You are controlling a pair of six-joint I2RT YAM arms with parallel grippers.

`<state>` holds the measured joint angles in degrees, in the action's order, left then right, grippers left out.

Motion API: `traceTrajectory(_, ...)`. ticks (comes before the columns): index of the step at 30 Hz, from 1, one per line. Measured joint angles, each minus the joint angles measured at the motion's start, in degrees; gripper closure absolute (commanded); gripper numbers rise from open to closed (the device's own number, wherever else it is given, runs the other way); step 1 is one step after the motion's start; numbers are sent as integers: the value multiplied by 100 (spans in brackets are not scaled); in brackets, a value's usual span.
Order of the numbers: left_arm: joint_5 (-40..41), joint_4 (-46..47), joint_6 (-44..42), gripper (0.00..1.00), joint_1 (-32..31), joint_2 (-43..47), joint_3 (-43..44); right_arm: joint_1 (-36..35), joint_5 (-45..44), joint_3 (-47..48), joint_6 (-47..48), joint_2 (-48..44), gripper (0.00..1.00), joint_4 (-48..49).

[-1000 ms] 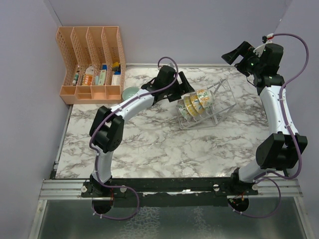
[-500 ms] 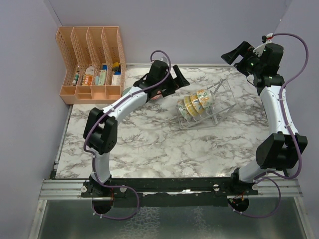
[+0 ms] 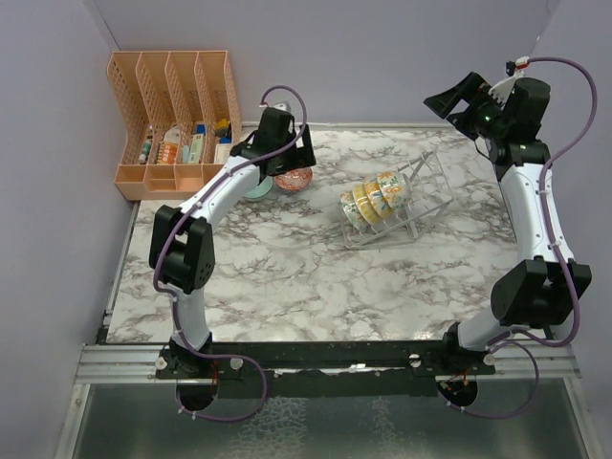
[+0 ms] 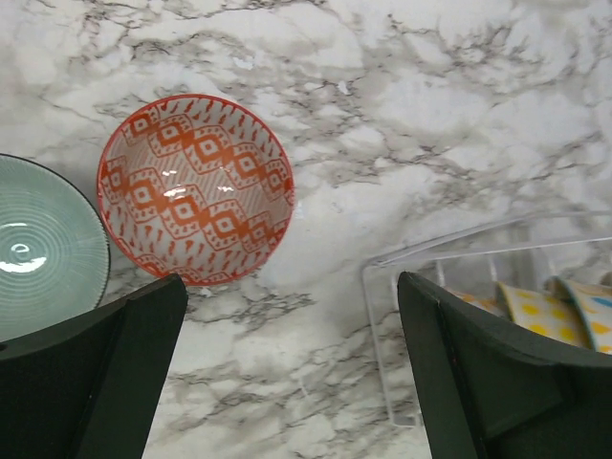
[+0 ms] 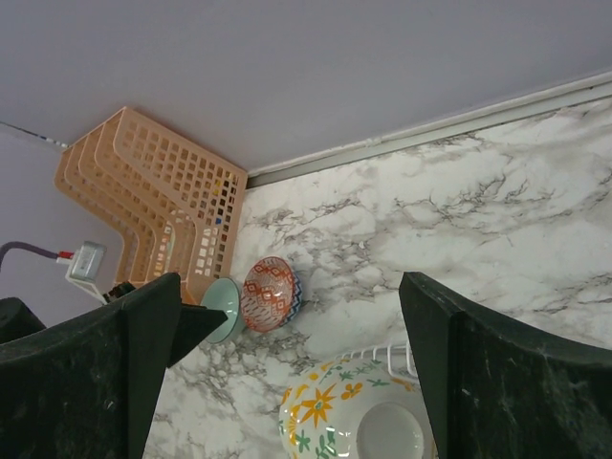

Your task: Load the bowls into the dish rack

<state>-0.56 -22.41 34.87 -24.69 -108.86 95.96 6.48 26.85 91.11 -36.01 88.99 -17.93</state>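
My left gripper is going to move down next, shifting toward the rack, onto the red-patterned bowl's free rim on the rack's side, because the teal bowl point(image 3: 255, 185) crowds one side of the red-patterned bowl.
The clear wire dish rack point(image 3: 413, 196) stands right of centre and holds several floral bowls point(image 3: 375, 196) on edge. A red-patterned bowl point(image 3: 293, 180) and a pale teal bowl point(image 3: 255, 185) sit side by side on the marble, left of the rack. My left gripper point(image 3: 285, 163) hovers open and empty above them. In the left wrist view, the red bowl point(image 4: 196, 186) and teal bowl point(image 4: 43, 249) lie beyond the left gripper point(image 4: 287, 382), with the rack's corner point(image 4: 459, 268) at the right. My right gripper point(image 3: 457, 105) is open and empty, raised behind the rack.
An orange slotted organizer point(image 3: 177, 120) with small items stands at the back left, close to the teal bowl. Purple walls close the back and sides. In the right wrist view a floral bowl point(image 5: 354, 416) in the rack is just below the gripper.
My left arm has swung left from beside the rack to above the red and teal bowls, uncovering the red bowl. The right arm has barely moved.
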Motion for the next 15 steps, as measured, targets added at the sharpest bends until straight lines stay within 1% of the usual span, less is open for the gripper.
traceTrajectory(4,284,-306,-813,9,-52,-328,302,0,50,0,-42,-11,4,9)
traceTrajectory(9,503,-374,-1663,9,-212,-933,684,0,111,-2,-92,-11,4,52)
traceTrajectory(15,645,-221,-2365,17,-367,-1488,883,0,116,-28,-122,-9,4,118)
